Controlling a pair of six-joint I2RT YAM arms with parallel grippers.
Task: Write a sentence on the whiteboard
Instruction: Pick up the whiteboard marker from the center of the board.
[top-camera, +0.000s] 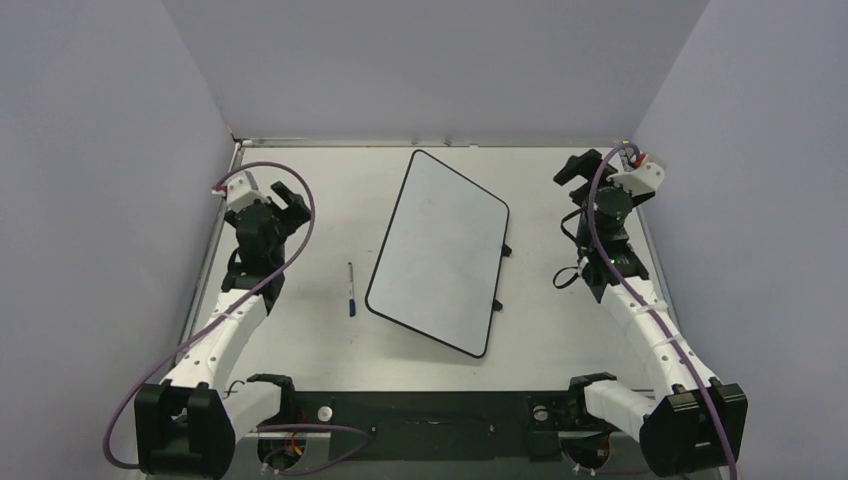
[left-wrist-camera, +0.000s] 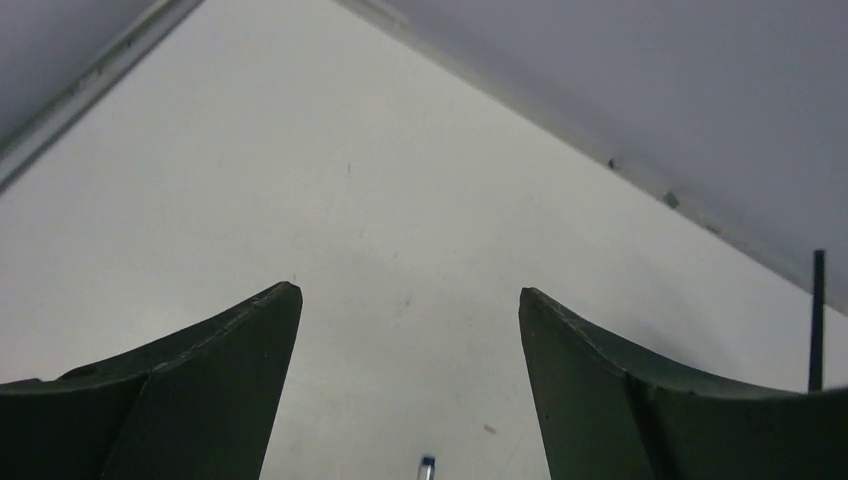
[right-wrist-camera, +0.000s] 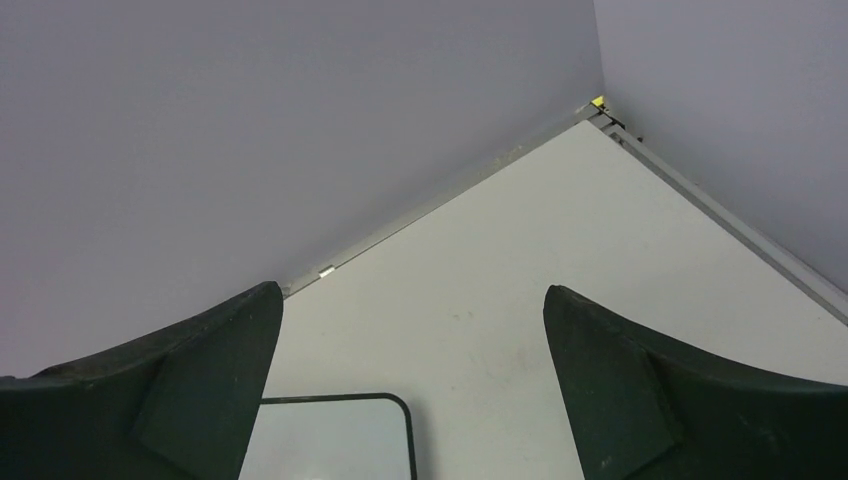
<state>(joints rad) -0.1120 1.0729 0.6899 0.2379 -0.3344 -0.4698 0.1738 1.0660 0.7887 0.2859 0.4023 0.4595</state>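
I will lower my left gripper back and to its right in the top view next and close on the marker's blue end (top-camera: 352, 309) below it.
The whiteboard (top-camera: 440, 250) lies tilted in the middle of the table, white with a thin black border and small black feet on its right side. Its face looks blank; no blue lettering shows. A thin marker (top-camera: 351, 289) with a blue end lies on the table left of the board. My left gripper (top-camera: 283, 198) is open and empty, above and left of the marker; the marker's end (left-wrist-camera: 427, 467) shows low between its fingers (left-wrist-camera: 408, 292). My right gripper (top-camera: 577, 168) is open and empty, right of the board's far corner (right-wrist-camera: 330, 440), which shows in the right wrist view (right-wrist-camera: 410, 291).
Grey walls enclose the table on three sides, with a metal rail (top-camera: 430, 142) along the far edge. A thin black upright line (left-wrist-camera: 818, 320) shows at the right of the left wrist view. Both arm bases sit at the near edge.
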